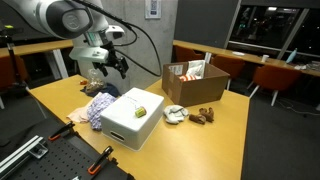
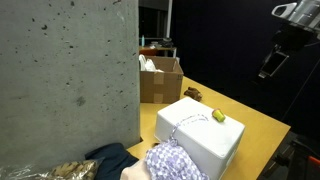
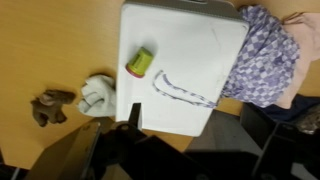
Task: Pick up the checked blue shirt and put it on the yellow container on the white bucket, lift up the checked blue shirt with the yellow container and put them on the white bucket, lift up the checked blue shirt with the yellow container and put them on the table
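Note:
My gripper moves down past the white box onto the crumpled checked blue shirt (image 2: 168,158) next, as that shirt lies below the fingers and to their right in the wrist view.
The checked blue shirt (image 1: 99,108) lies crumpled on the table against the side of the white box (image 1: 128,125). It shows in the other exterior view (image 2: 175,162) and the wrist view (image 3: 266,55). A strip of it lies across the white box's lid (image 3: 182,91). The small yellow container (image 1: 141,110) lies on the lid (image 2: 216,116) (image 3: 140,63). My gripper (image 1: 106,66) (image 2: 271,62) hangs open and empty in the air above the shirt and white box. Its fingers (image 3: 193,117) frame the white box's edge from above.
An open cardboard box (image 1: 195,82) stands behind the white box. A white crumpled item (image 3: 98,95) and a brown object (image 3: 50,108) lie on the table beside it. A grey concrete pillar (image 2: 65,75) blocks part of an exterior view. Chairs stand around the table.

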### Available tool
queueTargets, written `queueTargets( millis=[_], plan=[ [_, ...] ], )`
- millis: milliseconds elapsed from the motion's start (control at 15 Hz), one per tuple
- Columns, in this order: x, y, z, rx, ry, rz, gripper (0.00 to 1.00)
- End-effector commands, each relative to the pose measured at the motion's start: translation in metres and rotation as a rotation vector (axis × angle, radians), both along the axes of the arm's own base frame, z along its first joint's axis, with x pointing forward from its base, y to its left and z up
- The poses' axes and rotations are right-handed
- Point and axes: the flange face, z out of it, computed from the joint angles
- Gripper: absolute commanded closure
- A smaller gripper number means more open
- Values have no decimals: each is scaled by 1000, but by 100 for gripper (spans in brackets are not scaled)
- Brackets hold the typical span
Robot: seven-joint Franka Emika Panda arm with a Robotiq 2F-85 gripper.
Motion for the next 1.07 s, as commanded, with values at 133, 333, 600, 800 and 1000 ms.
queueTargets(
  millis=[133, 333, 600, 800, 1000],
  plan=[
    [58, 93, -69, 75, -9, 209, 0],
    [88, 132, -117, 110, 18, 304, 0],
    [125, 185, -176, 117, 116, 427, 0],
    [145, 214, -223, 104, 186, 487, 0],
    [155, 238, -264, 79, 288, 531, 0]
  ],
)
